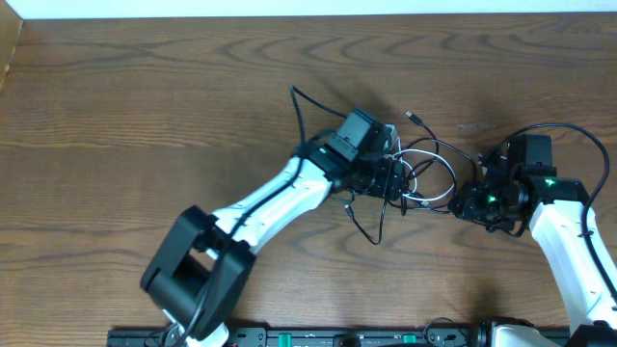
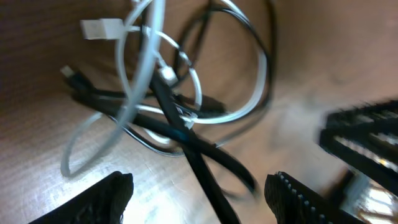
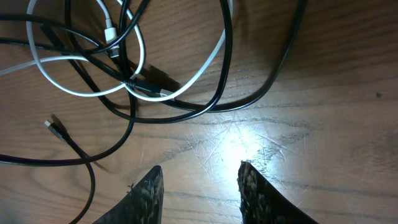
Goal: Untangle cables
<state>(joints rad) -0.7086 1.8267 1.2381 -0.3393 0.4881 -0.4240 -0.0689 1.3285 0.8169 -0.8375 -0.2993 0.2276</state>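
A piece of the black cable (image 2: 205, 168) already runs between both fingers of my left gripper. My left gripper needs to stay over the tangle and close them on it next.
A black cable (image 1: 371, 220) and a white cable (image 1: 439, 200) lie tangled in loops on the wooden table, between my two arms. My left gripper (image 1: 397, 179) is open right over the tangle. In the left wrist view its fingers (image 2: 199, 186) straddle a black strand (image 2: 205, 168), and the white cable (image 2: 146, 59) with its white plug (image 2: 99, 28) loops just beyond. My right gripper (image 1: 467, 204) is open and empty just right of the tangle. In the right wrist view (image 3: 200, 174) bare wood lies between its fingers, with the white loop (image 3: 81, 90) and black strands (image 3: 186, 109) ahead.
The wooden table (image 1: 145, 116) stretches wide to the left and back. A loose black plug end (image 1: 413, 117) lies just behind the tangle. The right arm's thick black cable (image 1: 593, 145) arcs at the right edge. A black rail (image 1: 318, 337) runs along the front edge.
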